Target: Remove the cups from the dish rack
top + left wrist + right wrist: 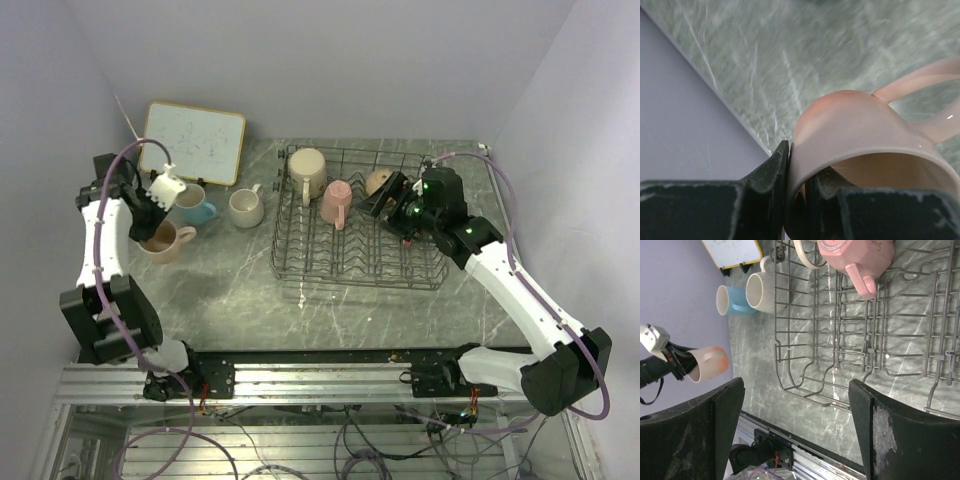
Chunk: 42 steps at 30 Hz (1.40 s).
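I will next lower the pale pink mug outward in my left gripper onto the tabletop beside the light blue mug and let go of the pink mug's rim, because the unloaded mugs stand there.
The dark wire dish rack (300,262) stands mid-table. In it are a beige mug (308,172), a pink mug (336,202) and a tan mug (377,181). My left gripper (150,222) is shut on the rim of a pale pink mug (167,241) at the table's left, one finger (771,172) outside the wall and one inside. This mug (855,130) is held in the air above the table. My right gripper (388,200) is open and empty over the rack's back right, beside the tan mug. Its view shows the rack (805,340) and the pink mug (855,255).
A light blue mug (200,209) and a cream-white mug (245,208) stand on the table left of the rack, behind the pale pink one. A framed whiteboard (195,142) leans at the back left. Walls close in on the left, back and right.
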Available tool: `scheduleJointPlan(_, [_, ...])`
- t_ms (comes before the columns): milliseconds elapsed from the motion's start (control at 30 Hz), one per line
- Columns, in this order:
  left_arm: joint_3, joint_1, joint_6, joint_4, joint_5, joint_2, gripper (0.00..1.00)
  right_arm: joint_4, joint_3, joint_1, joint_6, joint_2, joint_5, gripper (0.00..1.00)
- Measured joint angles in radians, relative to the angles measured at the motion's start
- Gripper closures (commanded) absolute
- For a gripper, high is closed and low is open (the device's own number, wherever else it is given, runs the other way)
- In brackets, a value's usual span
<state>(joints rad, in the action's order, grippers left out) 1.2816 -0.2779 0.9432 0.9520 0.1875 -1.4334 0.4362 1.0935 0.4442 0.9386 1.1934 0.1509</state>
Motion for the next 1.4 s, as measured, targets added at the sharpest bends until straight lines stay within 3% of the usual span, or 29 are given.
scheduleJointPlan(133, [0.055,-0.12,0.008,-0.01,-0.013,-0.139,0.93,0.016,0.0,-0.005,-0.015,-0.004,-0.006,0.15])
scheduleJointPlan(267, [0.109,-0.171,-0.053,-0.052,-0.039,-0.284,0.93,0.024,-0.003,-0.005,-0.016,-0.004,-0.008,0.15])
scheduleJointPlan(633, [0.276,-0.163,-0.349,-0.176,-0.061,-0.549,0.93,0.066,-0.007,-0.011,-0.034,-0.014,-0.058,0.15])
scheduleJointPlan(967, [0.354,-0.097,-0.542,-0.246,-0.14,-0.623,0.92,0.108,-0.027,-0.084,-0.051,-0.02,-0.087,0.15])
scheduleJointPlan(1233, [0.464,-0.079,-0.686,-0.235,-0.151,-0.722,0.78,0.122,-0.027,-0.104,-0.083,-0.026,-0.108,0.15])
scheduleJointPlan(1333, [0.464,-0.079,-0.716,-0.232,-0.166,-0.723,0.61,0.138,-0.027,-0.107,-0.092,-0.035,-0.122,0.15])
scheduleJointPlan(1400, [0.464,-0.079,-0.73,-0.232,-0.179,-0.723,0.31,0.147,-0.027,-0.111,-0.096,-0.037,-0.129,0.14])
